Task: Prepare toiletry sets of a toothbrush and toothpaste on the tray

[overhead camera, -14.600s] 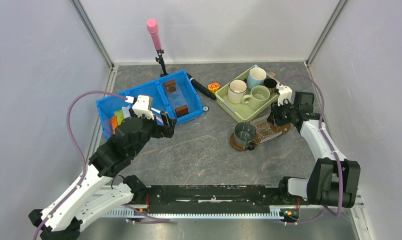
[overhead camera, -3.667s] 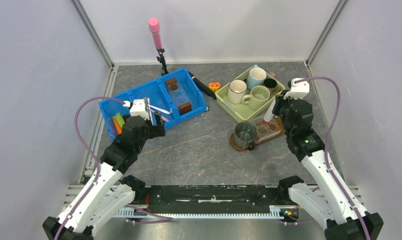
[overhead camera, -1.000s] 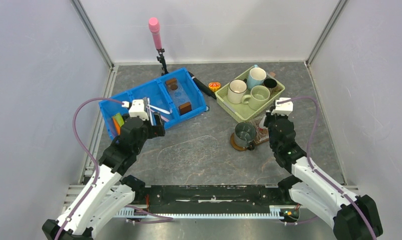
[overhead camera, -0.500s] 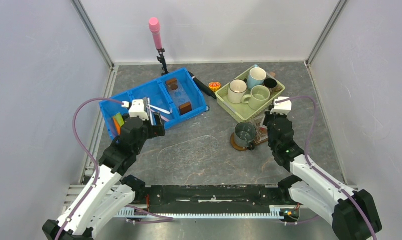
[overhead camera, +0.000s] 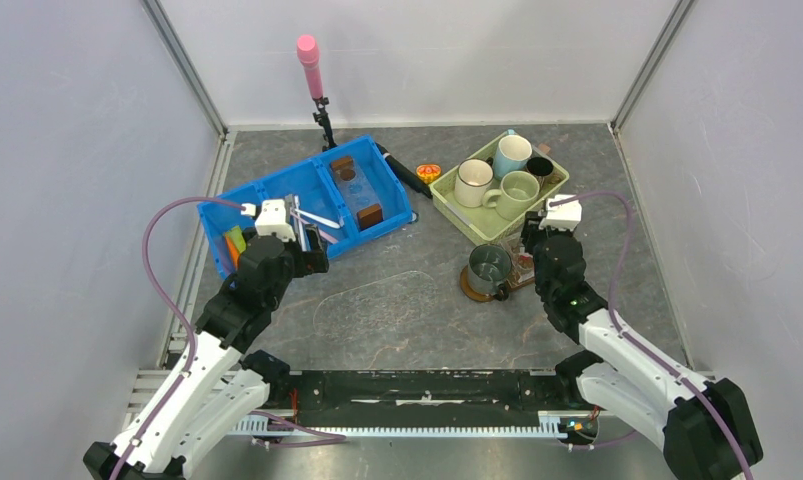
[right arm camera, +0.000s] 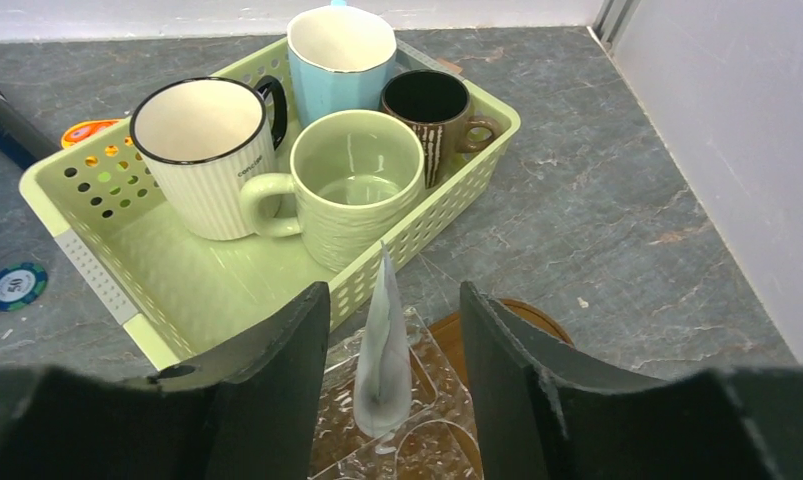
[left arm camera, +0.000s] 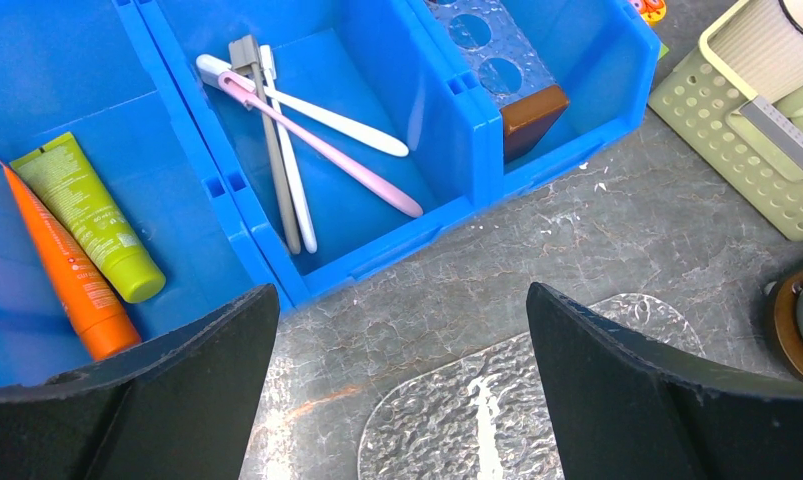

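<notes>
I should next move my left gripper to its left in the top view, turn it to match the green tube's slant, and lower it around the green tube's cap (left arm camera: pixel 141 279), which is below it.
My right gripper (right arm camera: pixel 395 385) is open over the dark-brown tray (right arm camera: pixel 497 330). A white tube (right arm camera: pixel 382 350) stands upright between its fingers in a clear holder (right arm camera: pixel 432 405), with a gap on each side. In the top view the right gripper (overhead camera: pixel 529 252) is beside a grey-green mug (overhead camera: pixel 488 266) on the tray's left end (overhead camera: pixel 468 291). My left gripper (left arm camera: pixel 402 390) is open and empty just in front of the blue bin (left arm camera: pixel 457 85). The bin holds pink (left arm camera: pixel 322 150) and white (left arm camera: pixel 307 105) toothbrushes, a green tube (left arm camera: pixel 92 215) and an orange tube (left arm camera: pixel 67 270).
The pale green basket (right arm camera: pixel 107 260) behind the tray holds a white mug (right arm camera: pixel 212 150), a green mug (right arm camera: pixel 357 185), a blue mug (right arm camera: pixel 339 50) and a dark mug (right arm camera: pixel 427 105). A clear textured plate (left arm camera: pixel 537 400) lies on the table. The right wall is close.
A few seconds ago my right gripper held the tube higher over the tray; it has come down and left. In the last second it barely shifted. The left arm has stayed almost still.
</notes>
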### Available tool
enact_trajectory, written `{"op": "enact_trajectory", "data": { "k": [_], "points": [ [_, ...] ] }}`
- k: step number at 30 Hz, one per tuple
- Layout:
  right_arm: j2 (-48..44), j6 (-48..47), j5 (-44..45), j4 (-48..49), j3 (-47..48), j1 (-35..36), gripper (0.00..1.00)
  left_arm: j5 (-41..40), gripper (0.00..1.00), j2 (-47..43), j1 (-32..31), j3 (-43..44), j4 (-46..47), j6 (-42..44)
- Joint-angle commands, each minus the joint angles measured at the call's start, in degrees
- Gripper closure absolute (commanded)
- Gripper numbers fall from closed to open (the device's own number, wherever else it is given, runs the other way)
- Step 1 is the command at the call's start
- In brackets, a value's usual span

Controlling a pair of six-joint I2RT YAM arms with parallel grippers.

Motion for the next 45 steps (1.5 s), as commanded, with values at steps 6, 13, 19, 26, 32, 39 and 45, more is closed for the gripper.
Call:
{"op": "enact_trajectory", "data": {
  "k": [6, 13, 19, 26, 32, 39, 45],
  "points": [
    [-3.90, 0.27, 1.72, -3.26, 3.72, 0.35, 0.14, -0.75, 0.00, -0.73, 0.20, -0.27, 2.02, 1.20],
    [-6.25, -3.43, 1.22, -14.19, 14.24, 0.31, 0.02, -1.62, 0.00, 1.45, 0.20, 2.05, 0.01, -2.13],
    [-5.17, -4.27, -0.27, -24.38, 22.91, 0.30, 0.02, -6.99, 0.01, 7.01, 0.89, 7.25, -2.74, -2.54],
    [-4.01, -4.29, -4.48, -24.72, 24.79, 0.30, 0.02, -8.53, 0.02, 17.28, 11.67, 13.94, -7.05, -4.88],
    [-2.66, -4.03, -8.05, -24.97, 24.58, 0.25, 0.02, -2.95, 0.04, 23.77, 26.55, 19.07, -9.43, -8.43],
    [-3.57, -3.93, -10.03, -24.52, 23.40, 0.31, 0.02, 6.06, 0.17, 35.51, 37.02, 21.61, -9.62, -13.05],
    [-6.32, -3.62, -8.64, -23.85, 21.29, 0.30, 0.02, 6.90, 0.37, 43.08, 38.52, 21.36, -7.64, -15.17]
  ]
}}
